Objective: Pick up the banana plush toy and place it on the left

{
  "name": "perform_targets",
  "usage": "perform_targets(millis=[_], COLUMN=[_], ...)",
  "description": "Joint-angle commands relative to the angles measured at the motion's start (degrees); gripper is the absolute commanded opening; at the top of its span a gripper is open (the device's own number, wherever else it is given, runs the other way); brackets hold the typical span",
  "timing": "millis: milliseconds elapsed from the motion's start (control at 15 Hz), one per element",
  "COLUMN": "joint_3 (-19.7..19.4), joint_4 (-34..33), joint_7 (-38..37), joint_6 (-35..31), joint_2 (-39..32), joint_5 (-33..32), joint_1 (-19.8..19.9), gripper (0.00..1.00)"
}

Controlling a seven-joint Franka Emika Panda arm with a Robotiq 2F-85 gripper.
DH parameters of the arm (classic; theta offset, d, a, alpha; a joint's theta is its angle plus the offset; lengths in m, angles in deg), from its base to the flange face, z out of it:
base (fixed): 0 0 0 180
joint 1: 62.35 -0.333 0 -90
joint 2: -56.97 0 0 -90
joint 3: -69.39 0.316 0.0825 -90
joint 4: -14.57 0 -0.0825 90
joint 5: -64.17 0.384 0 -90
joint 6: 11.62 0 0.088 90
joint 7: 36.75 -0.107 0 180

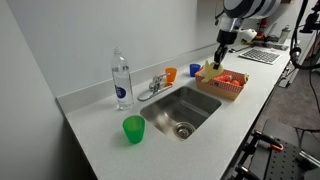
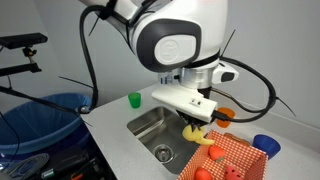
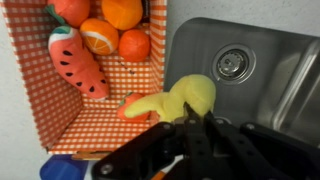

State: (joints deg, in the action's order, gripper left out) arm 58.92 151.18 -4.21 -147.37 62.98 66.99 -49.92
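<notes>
The base-side part of the counter is empty. My gripper should next swing back from the basket edge across the sink and release the banana (image 2: 201, 138) over that part of the counter.
The banana plush toy (image 3: 180, 98) is pale yellow and curved. My gripper (image 3: 190, 122) is shut on its thicker end. The toy hangs over the sink-side edge of the red-checked basket (image 3: 60, 110), its thin end pointing into the basket. In both exterior views the gripper (image 2: 197, 124) (image 1: 222, 58) hovers low over that basket edge with the banana (image 2: 201, 138) below it. In an exterior view the banana (image 1: 214, 68) is only a small yellow spot under the fingers.
The basket (image 1: 228, 88) (image 2: 250, 160) holds orange and red toy fruits (image 3: 110, 25) and a watermelon-slice plush (image 3: 75, 62). The steel sink (image 1: 185, 108) (image 2: 152, 126) (image 3: 250, 60) lies beside it. A water bottle (image 1: 121, 80), green cup (image 1: 134, 129), orange cup (image 1: 170, 74) and blue cup (image 1: 195, 70) stand on the counter.
</notes>
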Motion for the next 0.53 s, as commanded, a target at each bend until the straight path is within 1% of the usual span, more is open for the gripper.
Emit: perform_targets(millis=[0,267,467], joint_3=[0.01,-0.27,-0.36], joint_4=[7.1,12.54,17.5], joint_7=[6.38,12.47,17.31], joint_6=[2.52,6.11,8.14], joint_2=[8.82,15.42,19.97], joint_5=[0.42,-0.29,-2.13], joint_1=[-3.49,-6.73,-7.98], gripper=[0.02,0.02,0.02])
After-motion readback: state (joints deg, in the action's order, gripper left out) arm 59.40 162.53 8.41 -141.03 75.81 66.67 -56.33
